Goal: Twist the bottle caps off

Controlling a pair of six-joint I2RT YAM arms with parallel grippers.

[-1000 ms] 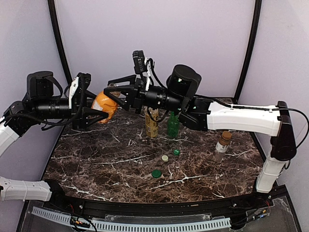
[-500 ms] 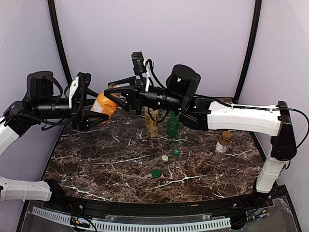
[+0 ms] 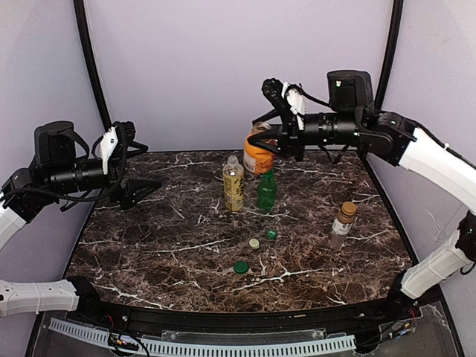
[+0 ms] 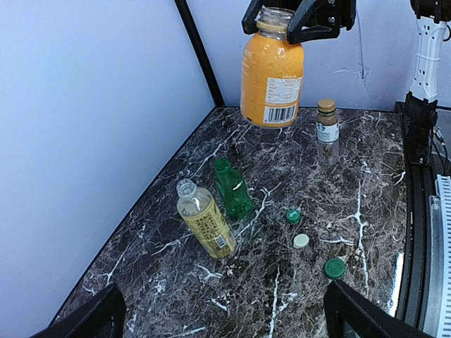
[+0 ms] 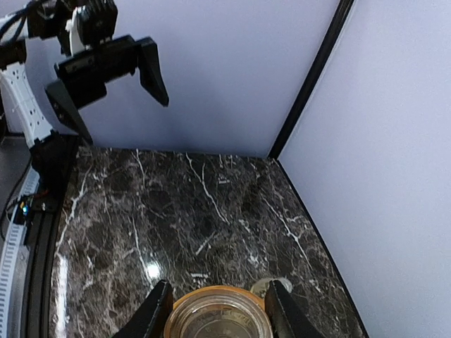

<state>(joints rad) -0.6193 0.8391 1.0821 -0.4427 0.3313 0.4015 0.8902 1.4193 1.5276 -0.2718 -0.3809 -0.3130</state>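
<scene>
The orange bottle (image 3: 259,157) is already uncapped, so my right gripper should next turn, lower toward the bare marble beside the green bottle and release it.
My right gripper (image 3: 262,134) is shut on the neck of the squat orange bottle (image 3: 259,157), which hangs upright above the back of the table. Its mouth (image 5: 218,322) is open between my right fingers (image 5: 158,304). From the left wrist view the orange bottle (image 4: 271,77) hangs under the right gripper (image 4: 296,17). My left gripper (image 3: 146,168) stands open and empty at the left, well apart from it. On the table stand the uncapped yellow-liquid bottle (image 3: 233,184), the uncapped green bottle (image 3: 266,191) and the slim clear bottle (image 3: 343,224) with a brown cap on.
Three loose caps lie on the marble table (image 3: 149,253): a small green one (image 3: 271,233), a cream one (image 3: 254,243) and a larger green one (image 3: 241,267). Purple walls and black frame posts (image 3: 89,67) close in the back and sides.
My left gripper opened, let go of the orange bottle and drew back left. My right arm swung right with the bottle, from the left side to above the standing bottles.
</scene>
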